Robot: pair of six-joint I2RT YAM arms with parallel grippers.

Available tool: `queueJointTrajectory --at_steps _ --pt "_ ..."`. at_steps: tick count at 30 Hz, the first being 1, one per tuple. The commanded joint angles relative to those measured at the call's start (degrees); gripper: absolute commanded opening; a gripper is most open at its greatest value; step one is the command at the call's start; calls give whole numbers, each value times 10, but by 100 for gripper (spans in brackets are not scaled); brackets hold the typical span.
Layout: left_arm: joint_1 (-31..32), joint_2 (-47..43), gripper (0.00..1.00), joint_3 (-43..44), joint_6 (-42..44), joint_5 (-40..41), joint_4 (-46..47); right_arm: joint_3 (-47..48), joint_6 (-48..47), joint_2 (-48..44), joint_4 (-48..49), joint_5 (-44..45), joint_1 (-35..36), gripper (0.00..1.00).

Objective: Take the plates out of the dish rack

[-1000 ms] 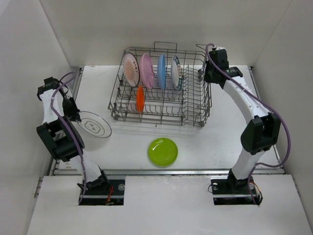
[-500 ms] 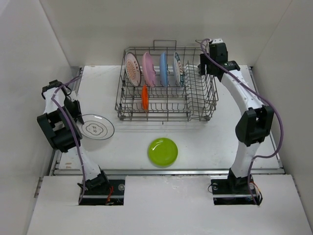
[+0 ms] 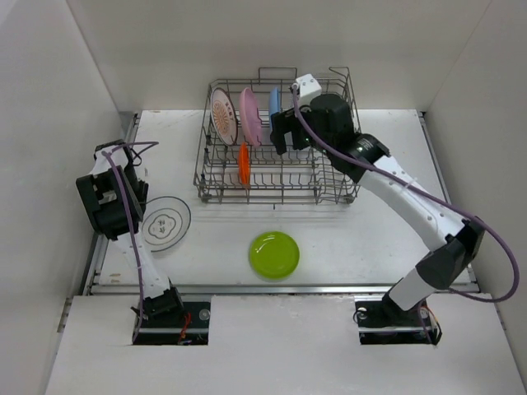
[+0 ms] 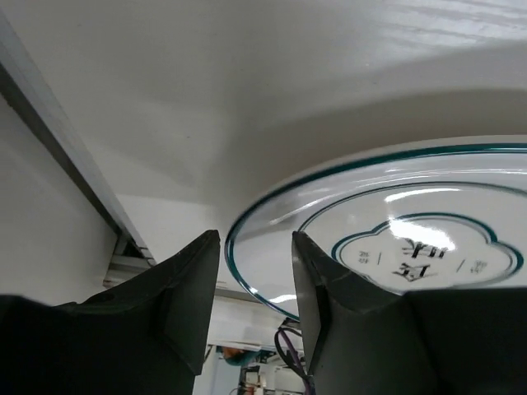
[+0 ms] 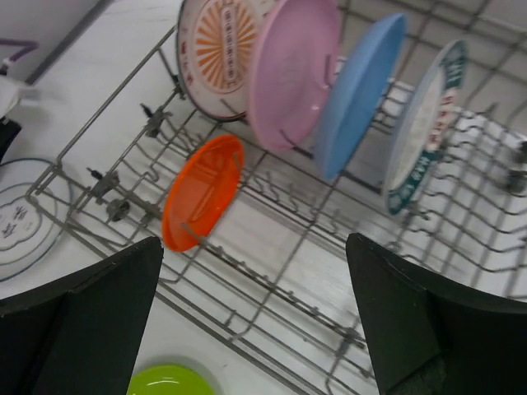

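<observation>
My right gripper is to move down and left in the top view next, onto the orange plate's upper rim [image 3: 244, 162] [image 5: 175, 199], because that rim is clear of the other plates.
The grey wire dish rack [image 3: 280, 196] stands at the back centre. In it stand a red-patterned plate [image 3: 221, 115], a pink plate [image 3: 249, 115], a blue plate [image 3: 274, 105] and, lower, an orange plate [image 3: 244, 164]. The right wrist view also shows a teal-rimmed plate [image 5: 424, 123] right of the blue one. My right gripper [image 3: 284, 132] hovers open above the rack, holding nothing. A lime green plate [image 3: 274, 254] lies flat in front of the rack. A white ringed plate [image 3: 165, 224] lies flat at the left. My left gripper [image 4: 256, 239] is open at its rim.
White walls close in the table on the left, right and back. A metal rail [image 3: 280, 288] runs along the near edge. The left arm's purple cable [image 3: 123, 206] loops beside the ringed plate. The rack's raised handle [image 3: 278, 76] sticks up at the back.
The right gripper left the rack's back right corner, opened wide and swung left over the plates. The rack turned square to the table. The left gripper opened, and the ringed plate now lies flat.
</observation>
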State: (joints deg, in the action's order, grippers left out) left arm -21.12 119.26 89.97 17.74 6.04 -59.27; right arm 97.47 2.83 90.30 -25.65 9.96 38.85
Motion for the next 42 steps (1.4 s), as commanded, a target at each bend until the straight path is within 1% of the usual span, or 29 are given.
queueJointTrajectory --at_steps 1,3,4,5,6,7,8,10,13,14,16,19,20,21,23,24,25,30,34,35,38,42 --pt "-3 -15 37 4 7 38 -19 3 38 61 24 -98 9 98" --pt "-3 -20 39 4 7 38 -19 17 66 88 29 -121 14 98" --pt "-3 -20 39 4 7 38 -14 38 71 121 29 -151 14 96" --pt "-3 -20 40 -1 1 31 -14 52 79 140 29 -151 14 95" --pt "-3 -25 40 -1 1 25 -14 67 95 158 29 -151 14 93" --pt "-3 -25 40 -1 1 25 -14 82 102 174 24 -159 14 87" --pt "-3 -31 40 -1 -5 18 -14 110 108 206 13 -159 14 85" --pt "-3 -44 41 -1 -5 6 -21 137 119 232 0 -172 19 79" --pt "-3 -72 41 -1 -11 -6 -26 150 127 258 0 -191 26 78" --pt "-3 -78 43 -1 -11 -6 -26 150 136 263 7 -191 32 77" --pt "-3 -90 43 4 -22 -6 -31 156 152 283 7 -191 32 73" --pt "-3 -104 44 10 -22 -11 -38 170 161 313 7 -179 39 64" --pt "-3 -111 46 15 -27 -11 -38 170 161 319 7 -171 39 59" --pt "-3 -119 46 15 -27 -11 -43 178 161 326 7 -171 39 40" --pt "-3 -128 47 20 -27 -11 -48 189 161 331 -1 -171 39 17" --pt "-3 -136 47 20 -27 -18 -48 196 161 331 -1 -171 39 2" --pt "-3 -136 48 20 -27 -18 -48 196 161 322 -6 -164 39 0" --pt "-3 -155 48 2 -22 -24 -48 196 147 265 -12 -144 39 0" --pt "-3 -168 48 2 -22 -24 -48 221 147 226 -12 -115 49 0" --pt "-3 -168 48 7 -22 -24 -48 228 147 217 -12 -96 49 0" --pt "-3 -168 49 23 -22 -36 -54 229 135 183 -12 -72 54 0" --pt "-3 -173 49 16 -22 -50 -59 200 123 149 -12 -55 68 0"
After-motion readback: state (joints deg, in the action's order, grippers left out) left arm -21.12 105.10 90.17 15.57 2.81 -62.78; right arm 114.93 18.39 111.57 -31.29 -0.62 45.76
